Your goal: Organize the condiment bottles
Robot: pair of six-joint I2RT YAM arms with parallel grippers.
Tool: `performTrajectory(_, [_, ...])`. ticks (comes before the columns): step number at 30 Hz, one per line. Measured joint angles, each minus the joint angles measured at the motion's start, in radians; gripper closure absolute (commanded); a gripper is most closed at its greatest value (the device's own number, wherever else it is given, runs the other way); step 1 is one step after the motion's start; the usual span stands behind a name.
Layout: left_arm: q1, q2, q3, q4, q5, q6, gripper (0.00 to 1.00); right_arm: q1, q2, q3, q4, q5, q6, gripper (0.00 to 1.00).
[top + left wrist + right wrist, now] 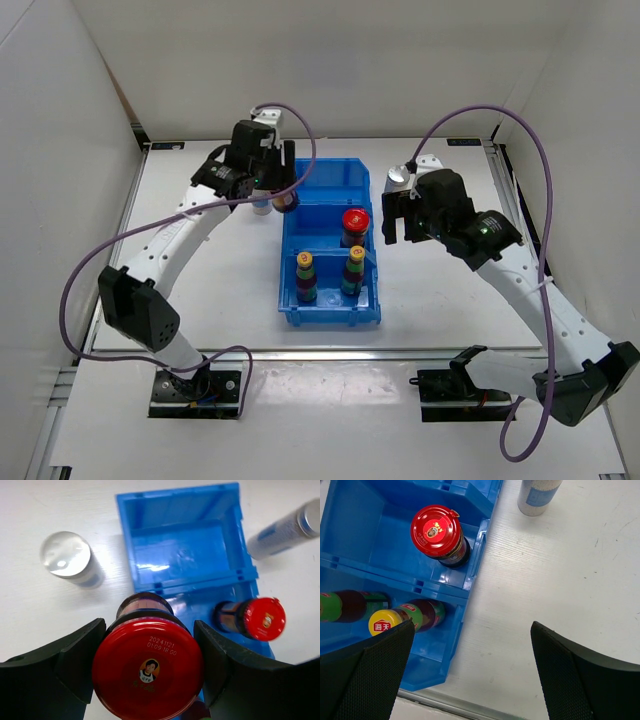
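Observation:
I will next move my left gripper to the right in the top view, then down into the middle section's empty side (308, 232) (186, 607) to release, since the matching jar stands alongside.
My left gripper (281, 192) is shut on a dark red-lidded jar (147, 667) and holds it over the left rim of the blue bin (330, 300), by the far compartment. The second red-lidded jar (355, 222) stands in the middle compartment and also shows in the right wrist view (437, 530). Two yellow-capped banded bottles (305, 272) (354, 266) stand in the near compartment. One silver-capped bottle (67, 555) stands on the table left of the bin. The other silver-capped bottle (398, 179) stands right of the bin. My right gripper (396, 222) is open and empty over the table beside it.
The bin's far compartment (185, 550) holds nothing. White walls close in the table on the left, back and right. A metal rail (330, 352) runs along the near edge. Purple cables loop above both arms.

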Motion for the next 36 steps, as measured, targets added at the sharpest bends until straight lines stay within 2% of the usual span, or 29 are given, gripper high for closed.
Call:
performTrajectory(11, [-0.126,0.172,-0.01,0.018,0.071,-0.013,0.67,0.0,0.003,0.0,-0.007,0.0,0.0,0.0])
performTrajectory(15, [-0.129,0.234,-0.029,0.021,0.072,-0.013,0.63,0.0,0.003,0.0,-0.009,0.001,0.0,0.0])
performTrajectory(17, [-0.129,0.254,-0.042,0.024,0.071,-0.013,0.57,0.0,0.002,0.0,-0.01,0.002,0.0,0.0])
performTrajectory(18, [-0.127,0.264,-0.043,0.024,0.071,-0.013,0.53,0.0,0.002,0.0,-0.014,0.003,0.0,0.0])
performTrajectory(19, [-0.126,0.274,-0.043,0.025,0.07,-0.013,0.44,0.0,0.002,0.0,-0.018,0.004,0.0,0.0])
performTrajectory(22, [-0.126,0.291,-0.043,0.028,0.07,-0.013,0.3,0.0,0.002,0.0,-0.027,0.009,0.0,0.0])
performTrajectory(24, [-0.126,0.298,-0.043,0.033,0.07,-0.013,0.01,0.0,0.002,0.0,-0.028,0.014,0.001,0.0])
performTrajectory(29, [-0.126,0.295,-0.042,0.078,0.063,-0.013,0.01,0.0,0.002,0.0,-0.03,0.025,0.004,0.0])
performTrajectory(36, [-0.126,0.253,0.012,0.046,0.021,0.006,0.01,-0.011,0.026,0.002,-0.031,0.046,0.021,0.0])
